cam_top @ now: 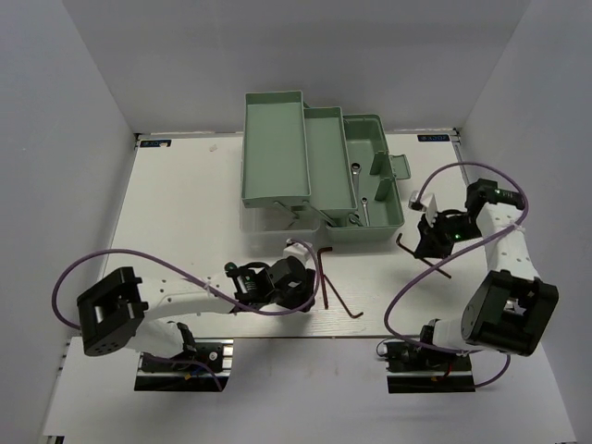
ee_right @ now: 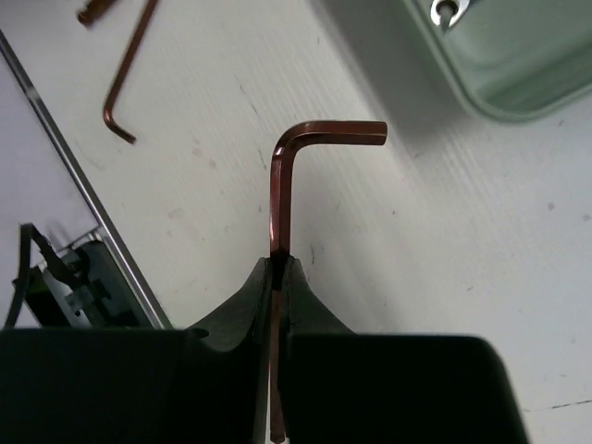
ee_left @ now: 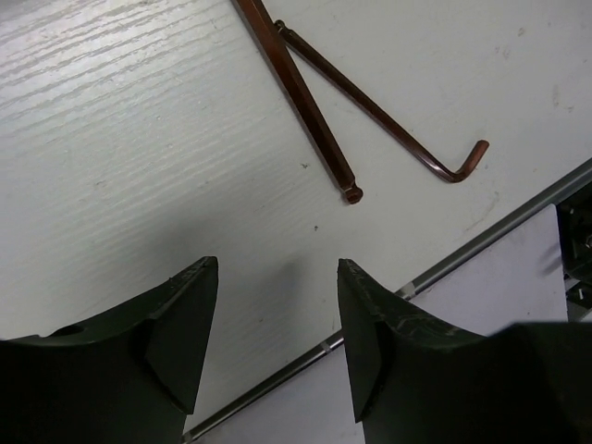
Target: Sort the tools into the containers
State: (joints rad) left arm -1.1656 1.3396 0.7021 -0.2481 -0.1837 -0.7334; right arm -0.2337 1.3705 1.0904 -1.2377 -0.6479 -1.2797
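My right gripper has the toolbox's empty middle tray outward of it and to its left in the top view, so I will carry the hex key over that tray and let go.
The mint-green toolbox stands open at the back centre, its trays fanned out. Two silver wrenches lie in its right compartment; one end shows in the right wrist view. My right gripper is shut on a dark L-shaped hex key, held just right of the toolbox corner. Two more hex keys lie on the table, a thick one and a thin one with its end beside the thick one. My left gripper is open and empty just short of them. No screwdrivers show.
The table's front edge with a metal rail runs close under the left gripper. White walls enclose the table on three sides. Purple cables loop beside each arm. The arm mounts sit at the near edge.
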